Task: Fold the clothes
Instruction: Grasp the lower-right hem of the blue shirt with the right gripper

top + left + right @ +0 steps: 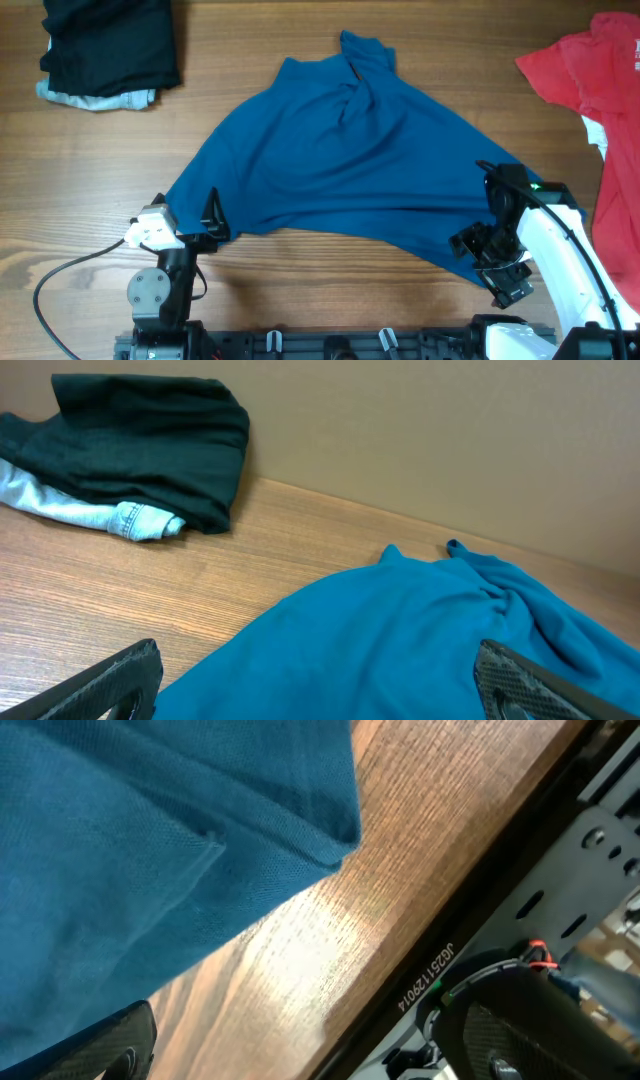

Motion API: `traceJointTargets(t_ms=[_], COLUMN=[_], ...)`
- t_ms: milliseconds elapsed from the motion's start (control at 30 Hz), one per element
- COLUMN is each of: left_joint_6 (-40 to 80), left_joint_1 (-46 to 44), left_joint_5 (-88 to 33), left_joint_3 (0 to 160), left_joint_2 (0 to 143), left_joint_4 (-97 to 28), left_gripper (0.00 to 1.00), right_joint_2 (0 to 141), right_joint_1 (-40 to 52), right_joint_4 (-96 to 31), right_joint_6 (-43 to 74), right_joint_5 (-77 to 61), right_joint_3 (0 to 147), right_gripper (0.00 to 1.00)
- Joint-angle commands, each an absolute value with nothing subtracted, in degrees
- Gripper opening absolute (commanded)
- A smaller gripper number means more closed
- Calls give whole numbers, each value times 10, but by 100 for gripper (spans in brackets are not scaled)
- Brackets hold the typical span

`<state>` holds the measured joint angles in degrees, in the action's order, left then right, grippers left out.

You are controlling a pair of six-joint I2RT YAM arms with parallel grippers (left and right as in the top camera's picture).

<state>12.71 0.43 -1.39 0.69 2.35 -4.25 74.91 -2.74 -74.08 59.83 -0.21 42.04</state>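
Note:
The open fingers of my right gripper are on both sides of bare wood, so I need to move that gripper outward and down onto the shirt's near hem (458, 264) (212, 938) next.
The large deep-blue collared shirt (350, 150) lies spread on the wooden table, collar toward the back. My left gripper (210, 222) is at its front-left corner. In the left wrist view its fingers (320, 695) are wide open with blue cloth (400, 630) lying between them. My right gripper (487, 262) is at the shirt's front-right corner. In the right wrist view it (320, 1040) is open over bare wood, with the shirt's hem (150, 850) just beyond it. A red shirt (595, 80) lies at the back right. Black and pale-blue pieces (105, 50) are piled at the back left.
The table's front edge (400, 970) and the robot base rail lie right behind my right gripper. A black cable (60, 275) loops on the table at the front left. The black pile and the pale-blue piece (130, 515) show at the far left in the left wrist view.

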Motion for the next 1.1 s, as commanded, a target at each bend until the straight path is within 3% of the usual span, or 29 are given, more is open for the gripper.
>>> traceJointTargets(t_ms=[0,533,767,833,900,1067], left_joint_6=[120,120,120,120,120,120], left_joint_1=[1,1,1,1,1,1], left_joint_5=[-18,-18,-18,-18,-18,-18], left_joint_3=[3,3,3,3,3,3], left_joint_2=[20,20,20,20,20,20], left_joint_4=[-43,-43,-43,-43,-43,-43], left_gripper=[100,100,100,100,100,100], right_joint_2=[757,849,861,861,861,860], right_joint_1=[-29,-29,-29,-29,-29,-29], right_joint_4=[-710,-544,-536,-531,-531,-532], right_joint_6=[613,614,589,585,585,587], right_joint_5=[15,-26,3,-1,-1,0], right_joint_3=[419,378,396,405,405,405], right_gripper=[100,99,77,66,48,30])
